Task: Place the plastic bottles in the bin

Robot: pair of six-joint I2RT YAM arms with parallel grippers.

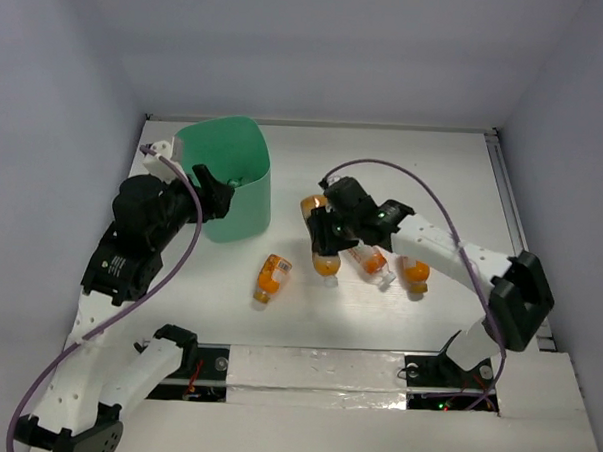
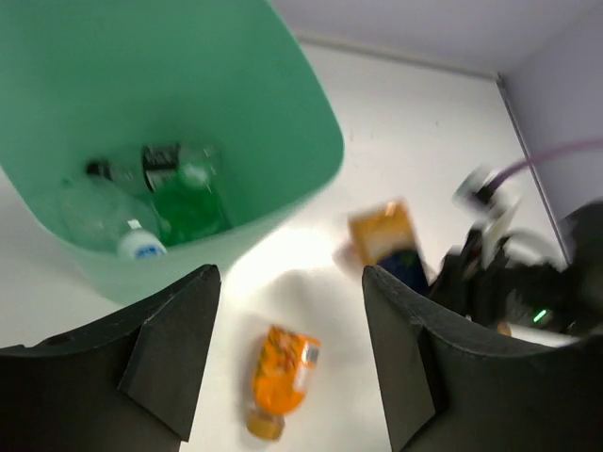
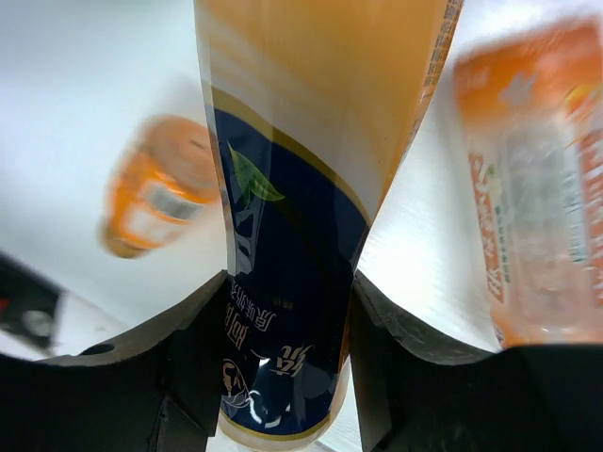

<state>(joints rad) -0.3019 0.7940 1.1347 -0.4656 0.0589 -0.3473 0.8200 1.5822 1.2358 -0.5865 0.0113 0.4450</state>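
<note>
The right gripper lifts the orange bottle outward next, to the left in the top view, over the bin's tall rim to the bin's opening (image 1: 223,151) and releases it.
The mint-green bin (image 1: 229,173) stands at the back left. In the left wrist view the bin (image 2: 283,122) holds a green bottle (image 2: 188,202), a clear bottle (image 2: 104,221) and a black-capped clear one (image 2: 141,168). My left gripper (image 1: 219,195) is open and empty by the bin's near left side (image 2: 292,278). My right gripper (image 1: 323,230) is shut on an orange bottle with a dark blue label (image 3: 283,235), at mid-table. Loose orange bottles lie at the front centre (image 1: 270,278) (image 2: 283,377) and to the right of my right gripper (image 1: 378,266) (image 1: 414,273).
White walls close in the table at the back and sides. A metal rail (image 1: 508,195) runs along the right edge. A taped strip (image 1: 315,367) crosses the near edge between the arm bases. A purple cable (image 1: 432,207) loops over the right arm.
</note>
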